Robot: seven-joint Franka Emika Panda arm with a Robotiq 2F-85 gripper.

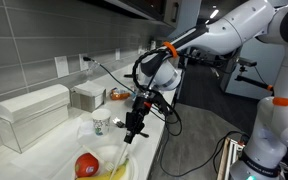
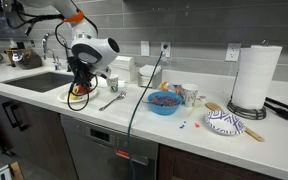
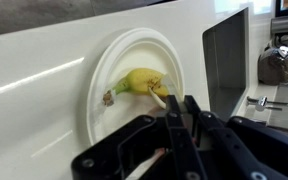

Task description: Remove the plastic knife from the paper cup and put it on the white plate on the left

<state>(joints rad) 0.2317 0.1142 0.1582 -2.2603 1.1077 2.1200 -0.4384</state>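
The pale plastic knife goes down toward the banana (image 3: 139,82) on the white plate next for release there, since the knife still hangs above the plate.
My gripper (image 1: 134,127) is shut on the pale plastic knife (image 1: 123,155), which hangs down over the white plate (image 1: 102,157). In the wrist view the fingers (image 3: 181,100) are closed together, and the knife's tip (image 3: 158,97) sticks out just above the plate (image 3: 114,55), next to a banana (image 3: 139,82). The small paper cup (image 1: 100,124) with dark markings stands behind the plate, apart from the gripper. In an exterior view the gripper (image 2: 81,88) hovers low over the counter beside the sink.
A red apple (image 1: 84,165) and the banana (image 1: 111,172) lie on the plate. A white rectangular box (image 1: 34,115) stands behind it. A blue bowl (image 2: 164,102), a paper towel roll (image 2: 254,78) and a patterned dish (image 2: 224,122) stand further along the counter.
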